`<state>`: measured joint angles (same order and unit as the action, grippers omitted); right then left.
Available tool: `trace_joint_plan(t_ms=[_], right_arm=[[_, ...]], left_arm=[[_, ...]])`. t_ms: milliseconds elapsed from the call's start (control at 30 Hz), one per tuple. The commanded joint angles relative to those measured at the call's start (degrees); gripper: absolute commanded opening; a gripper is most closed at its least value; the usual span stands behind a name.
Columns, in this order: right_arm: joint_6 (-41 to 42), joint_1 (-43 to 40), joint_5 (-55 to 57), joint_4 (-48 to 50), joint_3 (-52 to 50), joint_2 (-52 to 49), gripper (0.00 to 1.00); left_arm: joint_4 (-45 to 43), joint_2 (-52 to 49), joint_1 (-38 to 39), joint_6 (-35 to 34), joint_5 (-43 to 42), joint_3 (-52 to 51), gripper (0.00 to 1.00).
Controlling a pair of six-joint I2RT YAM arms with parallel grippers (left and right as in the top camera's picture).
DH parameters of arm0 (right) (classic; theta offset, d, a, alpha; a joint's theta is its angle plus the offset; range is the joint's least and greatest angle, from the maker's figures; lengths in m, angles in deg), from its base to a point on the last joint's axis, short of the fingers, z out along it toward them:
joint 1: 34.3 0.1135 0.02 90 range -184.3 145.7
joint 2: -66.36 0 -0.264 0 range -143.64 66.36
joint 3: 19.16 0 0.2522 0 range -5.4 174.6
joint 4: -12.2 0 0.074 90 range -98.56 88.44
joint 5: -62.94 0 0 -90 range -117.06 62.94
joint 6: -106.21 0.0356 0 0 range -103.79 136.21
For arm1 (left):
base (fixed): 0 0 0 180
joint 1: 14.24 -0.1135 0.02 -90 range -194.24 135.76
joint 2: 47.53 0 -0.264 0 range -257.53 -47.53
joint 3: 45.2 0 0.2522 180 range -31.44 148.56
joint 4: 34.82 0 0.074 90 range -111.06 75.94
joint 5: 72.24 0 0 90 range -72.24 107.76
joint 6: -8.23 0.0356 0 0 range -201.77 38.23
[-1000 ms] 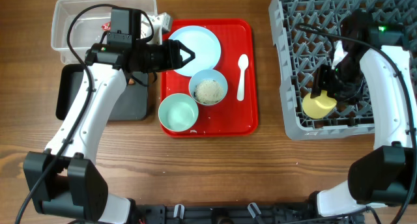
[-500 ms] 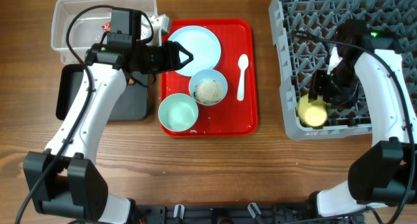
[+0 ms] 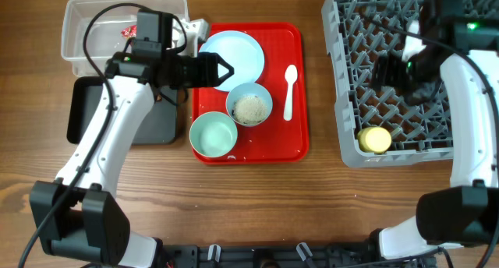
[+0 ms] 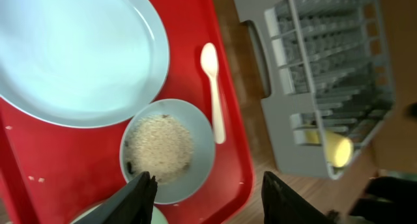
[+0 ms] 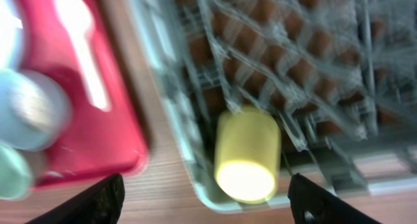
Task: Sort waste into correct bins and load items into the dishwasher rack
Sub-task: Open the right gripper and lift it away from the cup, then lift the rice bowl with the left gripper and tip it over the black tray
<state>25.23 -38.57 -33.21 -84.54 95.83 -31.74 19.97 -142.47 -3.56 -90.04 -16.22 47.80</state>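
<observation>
The left gripper will next move down and back onto the rice bowl's rim beside the spoon, because the plate (image 3: 238, 50) and mint bowl crowd the rice bowl's other sides.
The yellow cup (image 3: 375, 139) lies on its side in the near left corner of the grey dishwasher rack (image 3: 341, 81); it also shows in the right wrist view (image 5: 246, 155). My right gripper (image 3: 384, 68) is open and empty, above the rack's middle (image 5: 208, 203). My left gripper (image 3: 226, 68) is open and empty over the light blue plate (image 3: 238, 50) on the red tray. Below its fingers (image 4: 208, 185) sits the bowl of rice (image 4: 166, 149). The empty mint bowl (image 3: 213, 135) and white spoon (image 3: 289, 89) lie on the tray too.
The red serving tray (image 3: 300, 139) lies mid-table. The clear tub (image 3: 78, 34) at the far left holds a red-and-white wrapper (image 3: 127, 32). A white scrap (image 3: 193, 24) sits by its right end. The black tray (image 3: 152, 124) lies under my left arm.
My right gripper has let go of the yellow cup and moved up and back over the rack. The cup now lies in the rack's corner. My left arm has barely moved.
</observation>
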Motion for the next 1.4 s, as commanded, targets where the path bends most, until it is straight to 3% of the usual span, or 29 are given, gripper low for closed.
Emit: trace_joint_plan(t_ms=[0,167,367,533,700,900,967,1100,1200,1367], right_arm=[[-1.31,4.68,-8.55,5.42,3.82,2.54,0.81],[1.64,11.58,-10.01,12.50,3.26,2.14,0.81],[2.97,9.92,-7.10,12.00,3.26,1.99,0.82],[2.45,7.78,-4.44,8.79,3.26,1.99,0.82],[2.58,7.78,-3.50,7.54,3.26,1.99,0.82],[2.54,7.78,-3.50,6.78,3.26,1.99,0.82],[2.54,7.78,-3.50,6.84,3.26,1.99,0.82],[1.46,7.78,-3.50,6.82,3.26,1.97,0.82],[1.42,7.78,-3.50,6.84,3.26,1.97,0.82],[0.28,7.78,-3.52,6.71,3.26,1.97,0.83]], left_arm=[[0.68,0.33,3.39,3.61,8.48,0.59,0.54],[2.36,0.28,7.93,4.63,17.88,0.59,0.50],[2.47,-4.98,16.87,16.44,25.81,0.59,0.46],[1.46,-12.07,22.25,24.46,26.14,0.59,0.45],[-0.79,-15.08,24.22,24.59,26.38,0.59,0.52],[-2.27,-19.80,24.22,24.57,26.38,0.59,0.50],[-2.27,-20.41,24.22,24.57,26.38,0.59,0.43],[-3.04,-20.41,24.22,24.30,26.38,0.59,0.18],[-3.15,-20.26,24.39,23.93,26.38,0.61,0.05],[-3.10,-17.16,24.48,21.00,25.94,0.66,0.04]])
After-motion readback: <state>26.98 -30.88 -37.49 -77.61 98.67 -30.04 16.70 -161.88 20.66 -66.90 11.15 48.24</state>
